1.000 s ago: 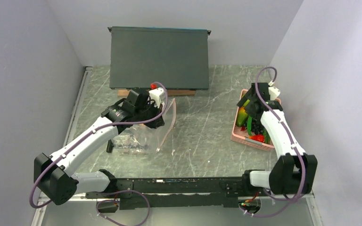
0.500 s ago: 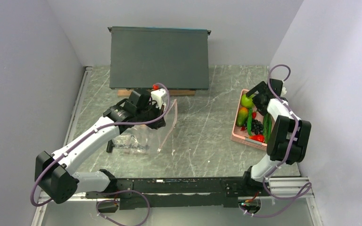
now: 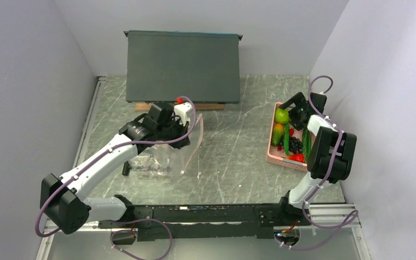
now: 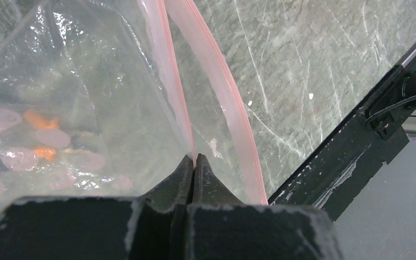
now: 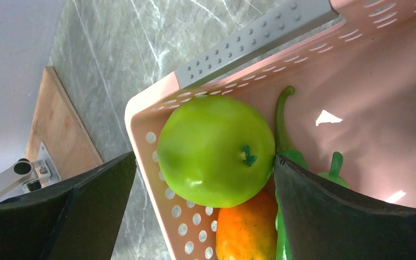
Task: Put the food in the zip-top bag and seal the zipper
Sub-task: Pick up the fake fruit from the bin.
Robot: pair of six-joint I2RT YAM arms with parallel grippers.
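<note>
I will lower the open fingers of my right gripper a little past the sides of the round lime-green fruit [image 3: 281,116] [image 5: 216,150] and close them, because the fruit is just below, between them.
The clear zip-top bag [image 3: 165,154] with pink dots lies left of centre; its pink zipper [image 3: 194,145] stands open. My left gripper [image 3: 183,130] is shut on one lip of the bag's mouth [image 4: 180,114], and the other zipper strip [image 4: 225,92] curves away beside it. Orange pieces [image 4: 39,120] show through the bag. My right gripper [image 3: 291,112] is open over the far end of the pink basket [image 3: 275,156]. Its fingers [image 5: 325,206] straddle the basket corner, with the round lime-green fruit [image 5: 216,150] between them. An orange-yellow piece [image 5: 246,230] lies beneath.
The basket [image 5: 151,116] also holds green peppers [image 5: 284,122], dark grapes [image 3: 296,144] and a red piece [image 3: 297,158]. A dark slanted board [image 3: 183,66] on a wooden block stands at the back. A black rail [image 3: 211,214] runs along the near edge.
My right arm has swung back toward the right wall, and its gripper now sits over the basket's far end by the green fruit. My left gripper keeps its hold on the bag.
</note>
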